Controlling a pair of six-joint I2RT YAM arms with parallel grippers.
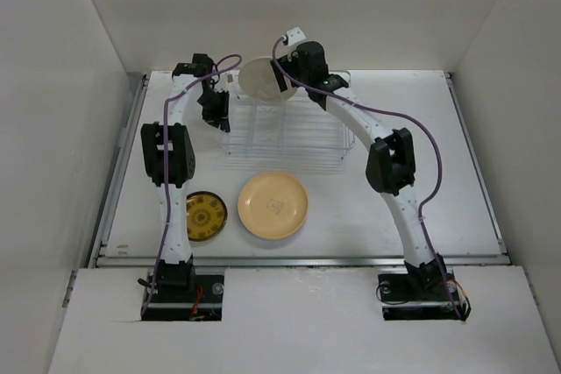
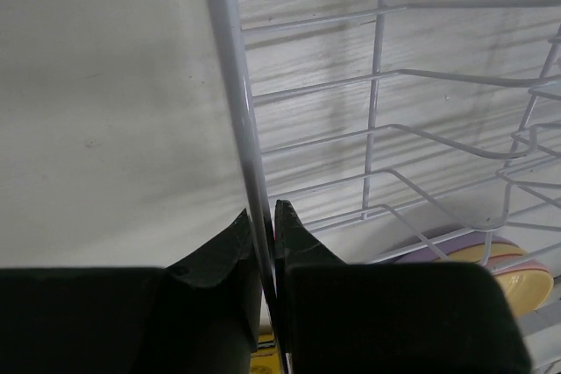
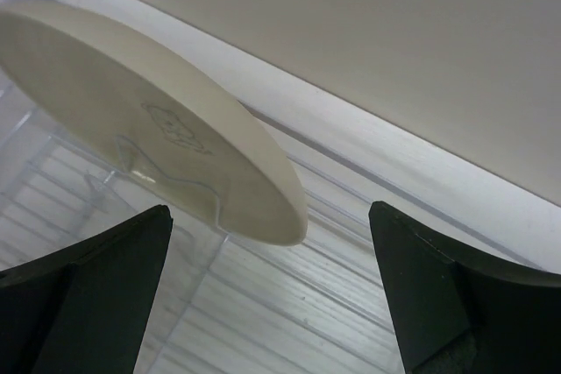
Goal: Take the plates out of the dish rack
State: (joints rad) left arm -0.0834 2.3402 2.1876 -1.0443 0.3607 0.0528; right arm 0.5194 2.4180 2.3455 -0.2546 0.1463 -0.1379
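Next, my right gripper eases a little farther onto the cream plate's nearest rim (image 1: 289, 79) (image 3: 287, 208) and closes on it, since that rim lies between the spread fingers.
The wire dish rack (image 1: 285, 133) stands at the middle back of the table. One cream plate (image 1: 259, 79) stands on edge at its rear left. My right gripper (image 1: 283, 74) is open beside that plate. In the right wrist view the cream plate (image 3: 175, 129) has its lower rim between my spread fingers (image 3: 105, 278), with the right gripper (image 3: 272, 247) not touching it. My left gripper (image 1: 215, 114) is at the rack's left end. In the left wrist view the left gripper (image 2: 266, 227) is shut on an upright wire of the rack (image 2: 230, 76).
A tan-yellow plate (image 1: 273, 205) and a dark yellow patterned plate (image 1: 205, 215) lie flat on the table in front of the rack. A plate edge, yellow and lavender (image 2: 517, 279), shows through the rack wires. White walls enclose the table on three sides.
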